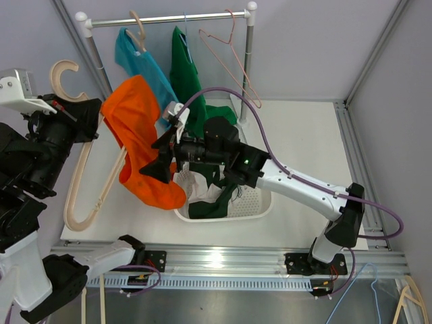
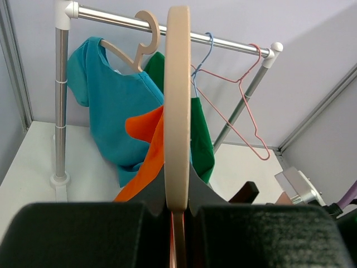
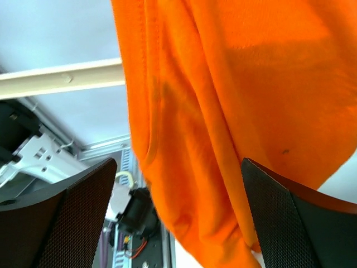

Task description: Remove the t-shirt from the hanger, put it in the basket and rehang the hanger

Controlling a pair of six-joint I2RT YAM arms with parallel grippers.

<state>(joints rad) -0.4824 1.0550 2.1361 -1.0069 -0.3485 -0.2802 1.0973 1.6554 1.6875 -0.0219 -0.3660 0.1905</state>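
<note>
The orange cloth (image 3: 223,111) hangs unpinched between the spread fingers of my right gripper. My right gripper will next move a little toward the hanger and close on the bunch of cloth.
An orange t-shirt (image 1: 138,135) hangs off a beige wooden hanger (image 1: 84,196) held out at the left of the table. My left gripper (image 1: 86,123) is shut on the hanger (image 2: 177,111), which stands edge-on between its jaws in the left wrist view, where that gripper (image 2: 178,215) fills the bottom. My right gripper (image 1: 160,155) is open at the shirt's right side. The orange cloth (image 3: 223,111) hangs down between its spread fingers (image 3: 83,218) without being pinched, and the hanger's bar (image 3: 61,78) shows behind it.
A white basket (image 1: 260,202) with green clothes sits under the right arm. At the back a rail (image 1: 169,19) carries a teal t-shirt (image 1: 145,64) on a wooden hanger, a green shirt (image 1: 183,74) and a bare pink wire hanger (image 1: 233,61).
</note>
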